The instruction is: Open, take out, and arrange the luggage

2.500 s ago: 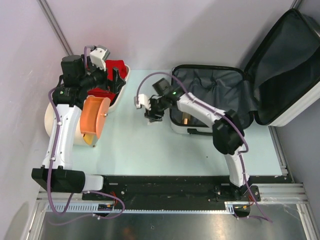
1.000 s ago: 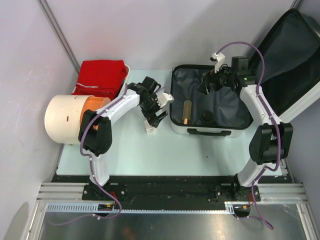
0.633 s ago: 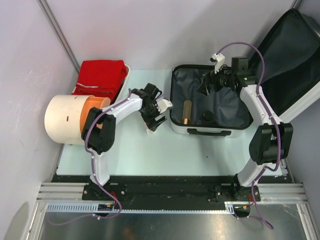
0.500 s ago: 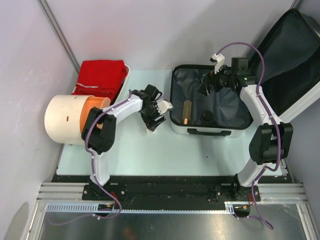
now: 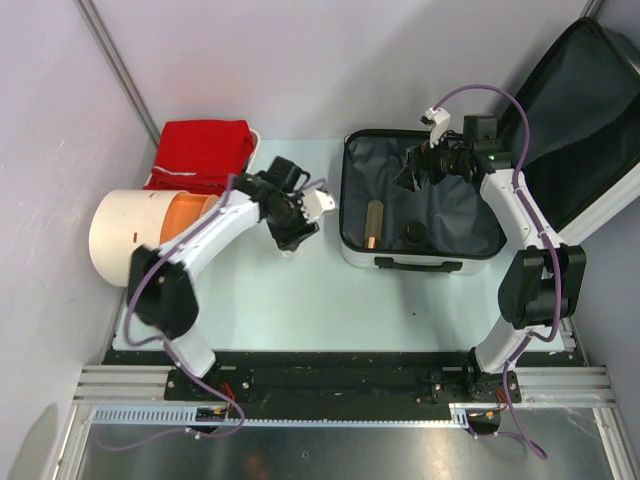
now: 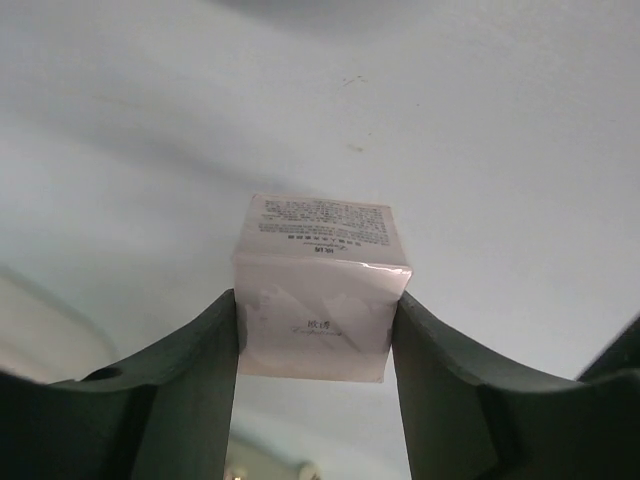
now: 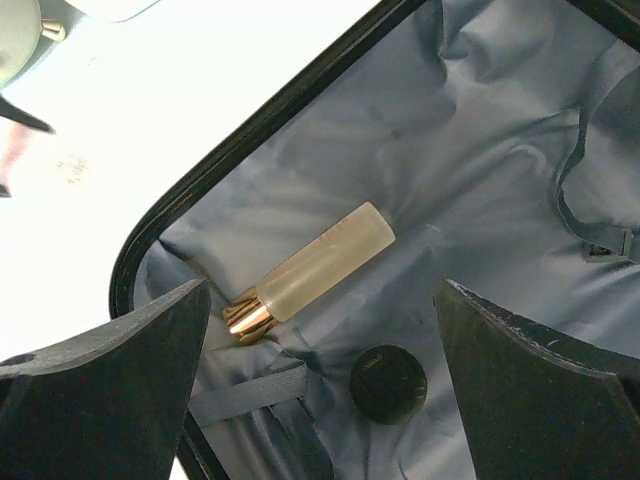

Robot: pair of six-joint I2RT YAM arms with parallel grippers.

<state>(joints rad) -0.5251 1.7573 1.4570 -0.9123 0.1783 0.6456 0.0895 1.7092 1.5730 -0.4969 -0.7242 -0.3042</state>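
I need to move my left gripper over the cylinder's orange end (image 5: 186, 212) next and let go of the white box, because that end is to the gripper's left in the top view.
The luggage (image 5: 400, 263) lies open at the back right, its lid (image 5: 580, 130) leaning against the wall. On its dark lining (image 7: 480, 150) lie a frosted bottle with a gold cap (image 7: 310, 262) (image 5: 374, 224) and a round black case (image 7: 388, 384) (image 5: 415, 233). My right gripper (image 5: 413, 172) (image 7: 320, 295) hangs open above them, with nothing between its fingers. My left gripper (image 5: 308, 212) (image 6: 316, 305) is left of the luggage, above the table. It is shut on a small white box (image 6: 320, 290) (image 5: 322, 202) with printed text.
A cream cylinder with an orange end (image 5: 135, 240) lies at the left edge. Behind it a cream tub (image 5: 252, 150) holds folded red cloth (image 5: 205, 152). Pale table (image 5: 330, 300) runs in front of the luggage.
The left gripper has closed on the white box that stood on the table and carried it up and a little to the back. The right arm has opened its gripper and moved over the luggage.
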